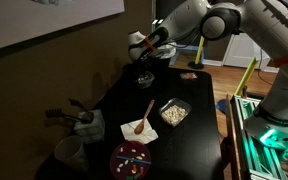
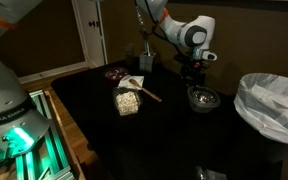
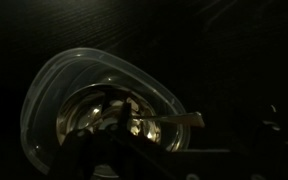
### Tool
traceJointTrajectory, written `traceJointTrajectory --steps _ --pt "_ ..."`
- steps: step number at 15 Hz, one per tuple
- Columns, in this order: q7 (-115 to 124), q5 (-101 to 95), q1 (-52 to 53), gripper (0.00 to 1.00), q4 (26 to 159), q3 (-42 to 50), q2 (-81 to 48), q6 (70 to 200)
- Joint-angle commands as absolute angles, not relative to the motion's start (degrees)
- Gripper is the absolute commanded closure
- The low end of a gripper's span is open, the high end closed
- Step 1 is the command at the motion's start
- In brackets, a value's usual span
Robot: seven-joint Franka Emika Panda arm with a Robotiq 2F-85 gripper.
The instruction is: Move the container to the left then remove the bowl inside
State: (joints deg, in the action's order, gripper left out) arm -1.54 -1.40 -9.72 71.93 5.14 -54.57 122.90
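Observation:
The container's rim by the pale flat piece is below my gripper, so my gripper needs to lower its spread fingers to either side of that part of the rim and close there.
The container is a square clear dish with rounded corners and a pale rim, filling the lower left of the wrist view. The bowl, dark and shiny, sits inside it. A pale flat strip sticks out to the right over the bowl's edge. In both exterior views the container stands near the far edge of the black table. My gripper hovers just above it, a little apart from it. Its fingers look spread and hold nothing. They show only as dark shapes at the bottom of the wrist view.
On the table are another square clear dish of light food, a wooden spoon on a white napkin, a maroon plate, a white ribbed tub and a grey box of dark utensils. A bag-lined bin stands beside the table.

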Motion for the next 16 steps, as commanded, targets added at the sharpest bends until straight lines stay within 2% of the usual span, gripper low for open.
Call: traceJointTrajectory --steps 1,3,5,6,13,15,16 --pt "-1.6 -3.9 -8.8 0.00 65.2 6.6 -59.0 117.5" --pt "-2.2 -5.2 -8.7 0.01 63.0 6.8 -60.2 113.9" --pt "-3.8 -6.0 -9.0 0.26 61.0 6.4 -61.4 111.3" --pt "-4.4 -6.3 -9.0 0.29 59.9 6.3 -62.1 109.9" --pt "-7.6 -6.9 -9.3 0.87 53.0 6.0 -66.7 104.5" --pt "-7.6 -6.2 -9.3 1.00 52.1 5.5 -66.8 103.6" --pt "-7.7 -5.3 -9.4 1.00 52.2 4.7 -66.1 103.0"
